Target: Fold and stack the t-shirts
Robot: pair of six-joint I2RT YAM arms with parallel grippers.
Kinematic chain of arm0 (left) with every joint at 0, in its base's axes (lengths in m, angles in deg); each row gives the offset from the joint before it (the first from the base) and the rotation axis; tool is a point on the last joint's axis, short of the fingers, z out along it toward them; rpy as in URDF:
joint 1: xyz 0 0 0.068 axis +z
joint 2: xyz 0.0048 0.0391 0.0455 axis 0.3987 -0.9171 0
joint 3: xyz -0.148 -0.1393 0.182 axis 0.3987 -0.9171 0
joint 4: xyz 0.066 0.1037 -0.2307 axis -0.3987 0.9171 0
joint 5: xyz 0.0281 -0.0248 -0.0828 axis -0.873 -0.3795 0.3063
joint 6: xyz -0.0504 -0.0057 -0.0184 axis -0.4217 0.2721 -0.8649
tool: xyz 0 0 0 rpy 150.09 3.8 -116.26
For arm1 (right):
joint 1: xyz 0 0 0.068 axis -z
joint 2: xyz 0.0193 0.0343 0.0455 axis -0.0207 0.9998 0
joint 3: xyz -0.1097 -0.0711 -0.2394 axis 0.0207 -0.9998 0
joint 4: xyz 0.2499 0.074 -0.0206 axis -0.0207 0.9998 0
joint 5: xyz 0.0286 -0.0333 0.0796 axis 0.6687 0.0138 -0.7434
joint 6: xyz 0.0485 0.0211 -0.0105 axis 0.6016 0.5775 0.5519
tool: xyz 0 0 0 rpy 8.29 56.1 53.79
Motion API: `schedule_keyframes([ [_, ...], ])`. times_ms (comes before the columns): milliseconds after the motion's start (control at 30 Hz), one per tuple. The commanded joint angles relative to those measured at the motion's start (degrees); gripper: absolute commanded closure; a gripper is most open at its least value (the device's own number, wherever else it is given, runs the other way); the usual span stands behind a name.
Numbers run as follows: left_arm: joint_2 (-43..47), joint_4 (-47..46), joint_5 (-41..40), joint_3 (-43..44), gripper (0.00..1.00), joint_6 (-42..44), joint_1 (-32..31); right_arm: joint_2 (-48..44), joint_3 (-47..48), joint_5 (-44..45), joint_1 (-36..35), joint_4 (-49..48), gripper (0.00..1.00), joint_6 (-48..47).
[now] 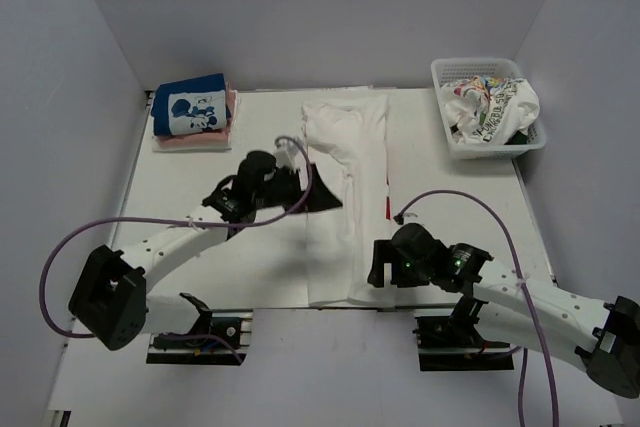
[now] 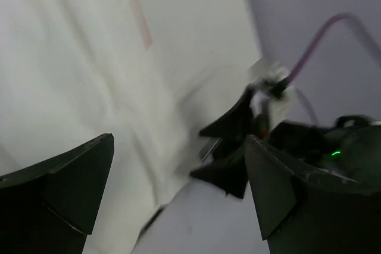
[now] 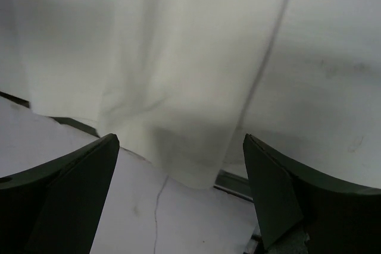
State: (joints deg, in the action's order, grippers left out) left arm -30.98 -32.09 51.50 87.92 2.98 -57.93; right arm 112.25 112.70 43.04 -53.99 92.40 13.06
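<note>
I should pull my left gripper back toward the base next, then down onto the folded white t-shirt's near corner (image 1: 314, 300), because my right gripper covers the other corner.
A large plain white t-shirt (image 1: 345, 187) lies folded into a long strip down the middle of the table; its near hem hangs over the table's front edge (image 3: 178, 117). My left gripper (image 1: 318, 199) is open and empty at the strip's left edge, above the white cloth (image 2: 89, 75). My right gripper (image 1: 375, 277) is open and empty over the strip's near right corner. A folded blue t-shirt with a cartoon-mouse panel (image 1: 190, 107) rests on a folded pink one (image 1: 195, 140) at the back left.
A white mesh basket (image 1: 488, 107) at the back right holds a white shirt with colourful prints (image 1: 490, 102) and something dark green. The right arm (image 2: 286, 141) shows in the left wrist view. Grey walls enclose the table.
</note>
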Motion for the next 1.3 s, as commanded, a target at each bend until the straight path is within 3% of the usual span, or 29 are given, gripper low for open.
schedule_keyframes([
  [0, 2.92, 18.92, -3.86, -8.05, 0.0, -1.54, -3.26, 0.92, -3.21, -3.46, 0.25, 3.63, 0.1, 4.55],
  [100, 9.07, 19.75, -0.54, -17.69, 0.0, -3.92, -6.68, 1.71, -3.92, -4.43, 0.86, 3.19, 0.1, 5.17],
  [267, 13.22, 23.17, -0.62, -23.26, 0.03, -6.56, -10.38, 0.75, -5.14, -5.65, 1.21, 1.7, 0.1, 5.0],
  [400, 9.1, 19.92, 1.14, -26.34, 0.16, -8.58, -13.46, 1.53, -5.77, -7.32, 1.47, -0.32, 0.1, 4.39],
  [433, 8.04, 19.92, 1.14, -26.35, 0.29, -8.58, -13.99, 1.88, -5.68, -7.5, 1.48, -0.41, 0.1, 4.21],
  [467, 5.77, 19.92, 1.14, -25.82, 0.32, -8.58, -14.86, 2.32, -5.59, -7.85, 1.48, -0.59, 0.1, 4.21],
  [833, -4.26, 16.15, -0.53, -24.68, 0.51, -7.44, -18.47, 5.49, -7.7, -11.27, 2.44, -1.9, 0.13, 5.26],
  [967, -5.5, 15.53, -0.53, -23.97, 0.6, -6.91, -19.0, 4.88, -9.01, -12.68, 2.36, -1.29, 0.25, 6.93],
  [1033, -6.2, 15.52, -0.53, -23.97, 0.66, -6.91, -19.0, 4.26, -9.81, -13.04, 2.44, -1.47, 0.37, 7.46],
  [1067, -6.21, 15.0, -0.53, -23.97, 0.76, -6.91, -19.0, 4.09, -9.9, -13.04, 2.62, -1.29, 0.41, 7.81],
  [1167, -6.73, 15.7, -1.05, -22.75, 0.97, -6.39, -19.52, 3.82, -9.02, -13.3, 2.53, -0.5, 0.64, 7.55],
  [1267, -6.21, 14.92, -3.15, -22.74, 1.0, -5.86, -19.53, 4.08, -8.06, -13.65, 2.62, -1.9, 0.84, 5.88],
])
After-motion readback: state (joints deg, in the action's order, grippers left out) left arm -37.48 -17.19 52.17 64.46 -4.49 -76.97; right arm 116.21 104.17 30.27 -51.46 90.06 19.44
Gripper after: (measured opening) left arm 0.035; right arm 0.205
